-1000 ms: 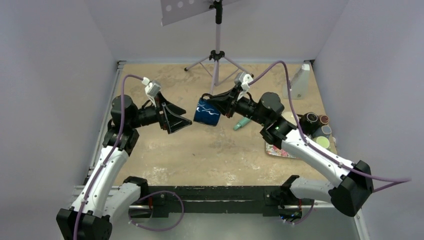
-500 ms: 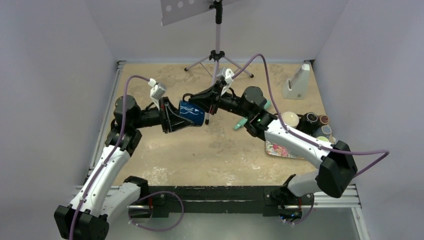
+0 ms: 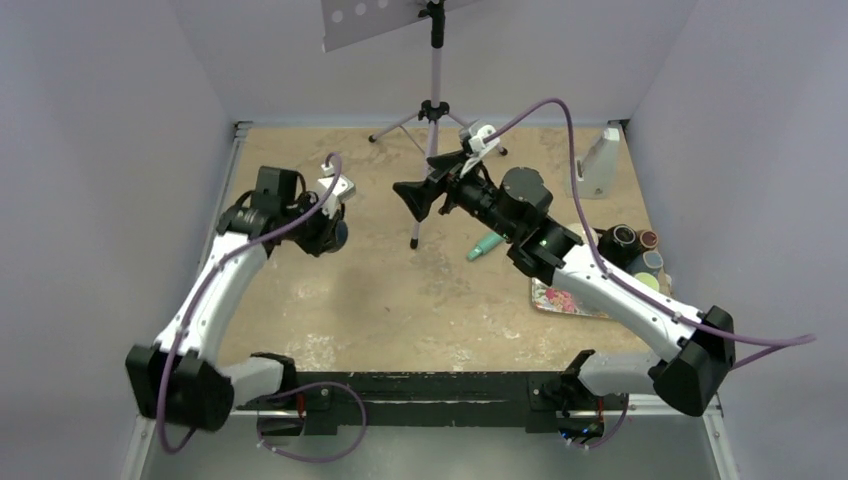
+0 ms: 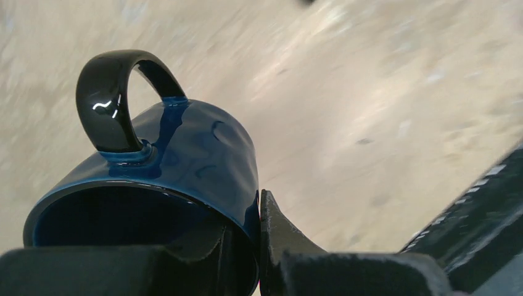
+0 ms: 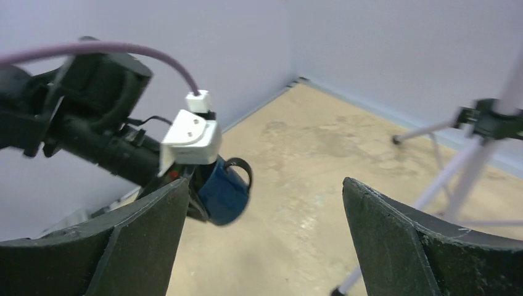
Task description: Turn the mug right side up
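Note:
The mug is hanging tilted, so my left gripper needs to go down, outward and to the left in the top view next, tilting downward onto the table.
The dark blue mug [image 4: 185,154] with a black handle [image 4: 108,102] hangs tilted above the sandy table, its mouth toward the left wrist. My left gripper [image 4: 258,246] is shut on the rim wall, one finger inside and one finger [image 4: 280,237] outside. From above, only a sliver of the mug [image 3: 338,235] shows under the left wrist, at the left gripper [image 3: 330,228]. My right gripper [image 3: 413,198] stands wide open with nothing in it, to the right of the mug and apart from it. In the right wrist view the mug [image 5: 225,191] shows beyond the open right gripper [image 5: 265,240].
A tripod stand [image 3: 433,110] rises at the back centre, one leg reaching down near the right gripper. A teal object [image 3: 483,246] lies right of centre. A floral tray [image 3: 565,300], small jars [image 3: 630,242] and a white object [image 3: 597,165] sit along the right side.
The right gripper let go of the mug, opened wide and drew back to the right. The left gripper shut on the rim and carried the mug left.

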You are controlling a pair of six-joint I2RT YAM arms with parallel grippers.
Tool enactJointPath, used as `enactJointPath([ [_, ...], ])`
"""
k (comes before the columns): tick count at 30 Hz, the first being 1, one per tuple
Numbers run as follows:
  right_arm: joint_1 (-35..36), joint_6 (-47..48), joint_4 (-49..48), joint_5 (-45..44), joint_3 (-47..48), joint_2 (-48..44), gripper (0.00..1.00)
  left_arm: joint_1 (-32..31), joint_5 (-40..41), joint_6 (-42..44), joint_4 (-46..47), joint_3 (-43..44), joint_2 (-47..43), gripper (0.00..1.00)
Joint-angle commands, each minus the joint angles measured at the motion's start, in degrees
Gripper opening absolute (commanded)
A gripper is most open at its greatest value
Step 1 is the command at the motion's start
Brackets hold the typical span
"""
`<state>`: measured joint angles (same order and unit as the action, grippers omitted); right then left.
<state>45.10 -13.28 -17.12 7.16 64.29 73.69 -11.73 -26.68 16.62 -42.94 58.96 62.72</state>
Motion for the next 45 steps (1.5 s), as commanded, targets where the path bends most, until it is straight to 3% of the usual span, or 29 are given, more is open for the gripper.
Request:
enactJointPath([
  [1, -0.01, 3.37, 8.43, -13.54, 0.45, -3.48, 0.99, 7.89, 18.42, 19.33, -15.14, 14.99, 17.67, 0.00],
  [6, -1.63, 1.40, 19.63, -20.44, 2.81, -4.67, 0.99, 11.51, 23.82, 15.38, -19.49, 34.96, 38.11, 0.00],
  [12, -4.56, 1.02, 30.24, -24.63, 4.73, -6.89, 0.99, 13.67, 24.84, 11.31, -23.98, 55.78, 58.40, 0.00],
  [20, -13.08, -2.67, 36.93, -25.02, 0.90, -13.04, 0.98, 16.21, 23.55, 11.32, -22.83, 67.47, 71.21, 0.00],
  [22, -16.60, -3.36, 39.05, -25.73, 0.00, -13.71, 0.98, 16.27, 21.94, 11.93, -22.38, 66.05, 71.67, 0.01],
  [28, -30.68, -0.62, 46.23, -25.02, -1.27, -10.36, 0.98, 16.44, 15.72, 11.94, -20.91, 62.00, 67.80, 0.53],
  [29, -31.84, 1.45, 46.56, -24.74, -1.42, -9.26, 0.97, 16.51, 14.53, 11.63, -20.73, 61.98, 66.44, 0.56],
  [37, -32.43, 39.96, 46.74, -14.01, 0.29, 3.08, 0.85, 16.71, 6.22, 9.43, -20.29, 61.31, 52.78, 0.72],
  [45, -33.48, 53.61, 55.10, -21.66, 8.45, 21.88, 0.83, 16.57, 11.51, 5.19, -19.73, 50.84, 39.11, 0.76],
])
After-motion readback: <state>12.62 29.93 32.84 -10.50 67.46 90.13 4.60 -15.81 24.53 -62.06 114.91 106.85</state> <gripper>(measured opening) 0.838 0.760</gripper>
